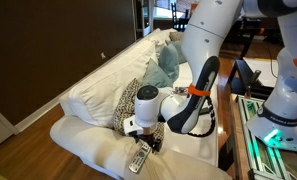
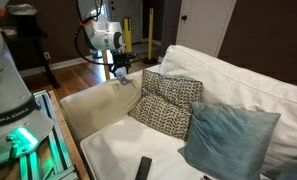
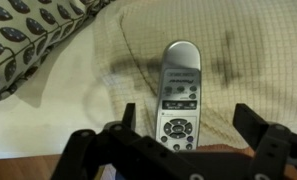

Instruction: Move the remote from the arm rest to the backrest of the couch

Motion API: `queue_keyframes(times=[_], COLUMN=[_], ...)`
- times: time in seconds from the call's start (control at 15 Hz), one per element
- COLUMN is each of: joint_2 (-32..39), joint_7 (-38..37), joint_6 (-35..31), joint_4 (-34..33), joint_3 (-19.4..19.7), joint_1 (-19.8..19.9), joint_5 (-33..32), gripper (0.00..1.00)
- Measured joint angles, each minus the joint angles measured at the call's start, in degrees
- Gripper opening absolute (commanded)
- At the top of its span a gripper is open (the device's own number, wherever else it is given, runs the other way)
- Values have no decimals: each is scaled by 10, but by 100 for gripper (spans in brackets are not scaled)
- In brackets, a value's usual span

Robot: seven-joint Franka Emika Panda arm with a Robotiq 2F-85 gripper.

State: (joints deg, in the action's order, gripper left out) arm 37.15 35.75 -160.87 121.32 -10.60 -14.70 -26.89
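The gripper comes down around the near end of the light grey remote (image 1: pixel 138 160) next and closes, since that end is lined up below, between the open fingers.
The light grey remote (image 3: pixel 180 90) lies flat on the cream arm rest (image 3: pixel 258 60), lengthwise under the wrist camera. My gripper (image 3: pixel 188 124) is open, with its two dark fingers on either side of the remote's near end, apart from it. In an exterior view the gripper (image 1: pixel 143 140) hovers just above the remote (image 1: pixel 138 160) on the arm rest (image 1: pixel 88 145). In an exterior view the gripper (image 2: pixel 121 68) hangs over the arm rest (image 2: pixel 93 100); the remote can be seen just under it there. The backrest (image 1: pixel 98 80) (image 2: pixel 238 75) runs behind the cushions.
A spotted black-and-white pillow (image 1: pixel 123 105) (image 2: pixel 168 105) (image 3: pixel 28 35) leans next to the arm rest. A teal pillow (image 1: pixel 166 60) (image 2: pixel 228 135) sits farther along. A black remote (image 2: pixel 143 168) lies on the seat. A table (image 1: pixel 250 90) stands by the robot base.
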Motion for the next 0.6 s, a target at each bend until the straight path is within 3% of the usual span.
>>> queue_keyframes(times=[0.6], joint_2=[63], joint_7=[0], joint_6=[0], joint_4=[-65], joint_3=[0], joint_1=[-7], joint_5=[0], gripper=[100])
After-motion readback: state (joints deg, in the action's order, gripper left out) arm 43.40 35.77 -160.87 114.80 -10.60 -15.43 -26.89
